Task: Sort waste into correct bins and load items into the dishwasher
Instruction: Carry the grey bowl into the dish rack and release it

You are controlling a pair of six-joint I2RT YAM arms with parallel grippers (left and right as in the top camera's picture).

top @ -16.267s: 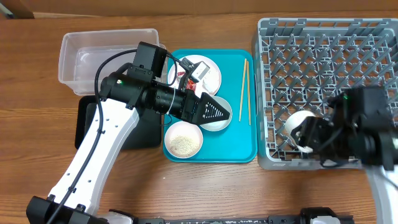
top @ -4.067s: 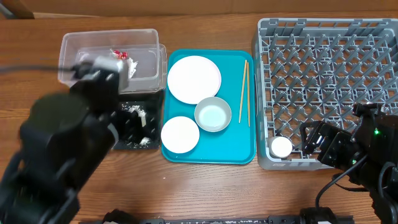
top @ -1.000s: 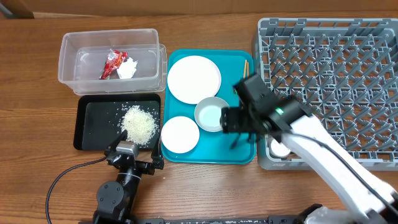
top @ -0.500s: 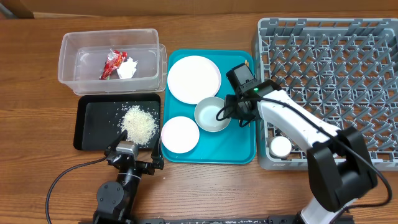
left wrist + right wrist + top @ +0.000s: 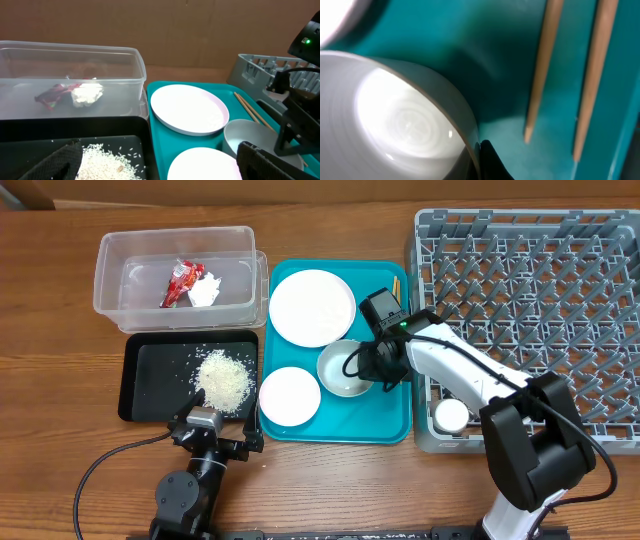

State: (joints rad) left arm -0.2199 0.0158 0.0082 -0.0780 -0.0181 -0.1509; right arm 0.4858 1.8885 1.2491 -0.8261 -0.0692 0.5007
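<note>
I will next lift my right gripper to the right in the overhead view. Then I will tilt the bowl (image 5: 343,369) down into the rack's wires beyond the cup, where the rack is empty.
A white bowl (image 5: 343,369) sits on the teal tray (image 5: 385,415), and my right gripper (image 5: 369,367) is shut on its right rim. The right wrist view shows that rim (image 5: 465,131) pinched between the dark fingers (image 5: 487,159), with the chopsticks (image 5: 543,70) lying just beside it. A round plate (image 5: 311,307) and a second white dish (image 5: 290,396) share the tray. The red wrapper (image 5: 178,281) and tissue (image 5: 204,291) lie in the clear tub (image 5: 110,250). Rice (image 5: 224,379) is heaped in the black tray (image 5: 150,360). My left gripper (image 5: 215,440) rests open below the black tray.
The grey dish rack (image 5: 530,240) fills the right side, with a small white cup (image 5: 452,415) in its near-left corner. My right arm reaches from the lower right across the rack's front-left corner. Bare wooden table lies along the front and left.
My right gripper has closed onto the bowl's right rim and the bowl has shifted slightly. The left arm has moved down to the front of the black tray.
</note>
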